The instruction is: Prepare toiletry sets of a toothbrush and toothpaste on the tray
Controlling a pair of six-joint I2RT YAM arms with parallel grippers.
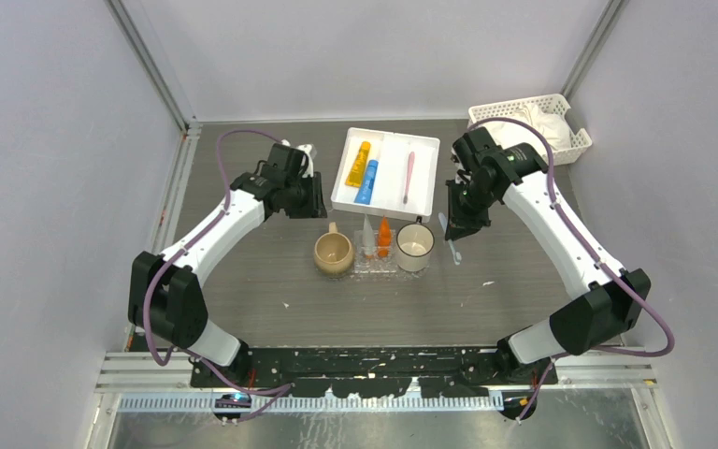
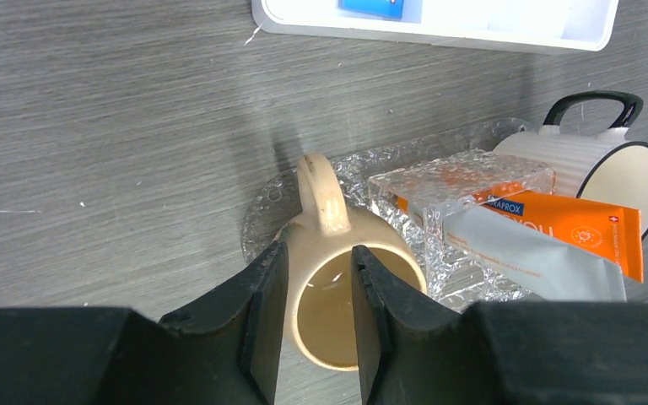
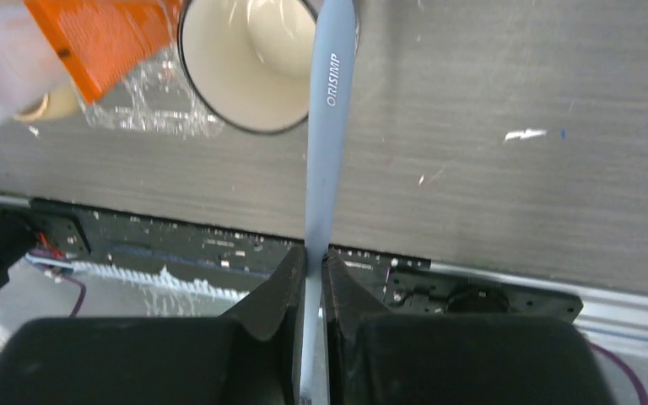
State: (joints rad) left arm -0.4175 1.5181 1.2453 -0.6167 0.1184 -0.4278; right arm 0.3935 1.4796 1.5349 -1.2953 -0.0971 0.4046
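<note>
Next, my right gripper moves toward the white mug (image 3: 249, 59), then brings the pale blue toothbrush down over the mug's open rim, because that mug stands empty.
The clear textured tray (image 1: 375, 267) (image 2: 472, 291) lies mid-table. An orange toothpaste tube (image 1: 384, 236) (image 2: 578, 226) and a pale grey-white tube (image 1: 367, 234) (image 2: 531, 257) lean on a clear block on it. My right gripper (image 1: 455, 227) (image 3: 314, 261) hangs right of the tray, shut on a pale blue toothbrush (image 3: 331, 126) (image 1: 454, 251) that points toward the white mug (image 3: 249, 59). My left gripper (image 1: 305, 198) (image 2: 319, 312) hovers open over the tan mug (image 2: 337, 278) with nothing between its fingers.
A white compartmented tray (image 1: 341, 192) (image 2: 439, 32) at the back holds a yellow-orange tube (image 1: 359, 164), a blue tube (image 1: 367, 182) and a pink toothbrush (image 1: 409, 176). The tan mug (image 1: 333, 253) and white mug (image 1: 415, 248) flank the clear tray. A white slotted basket (image 1: 533, 126) sits back right.
</note>
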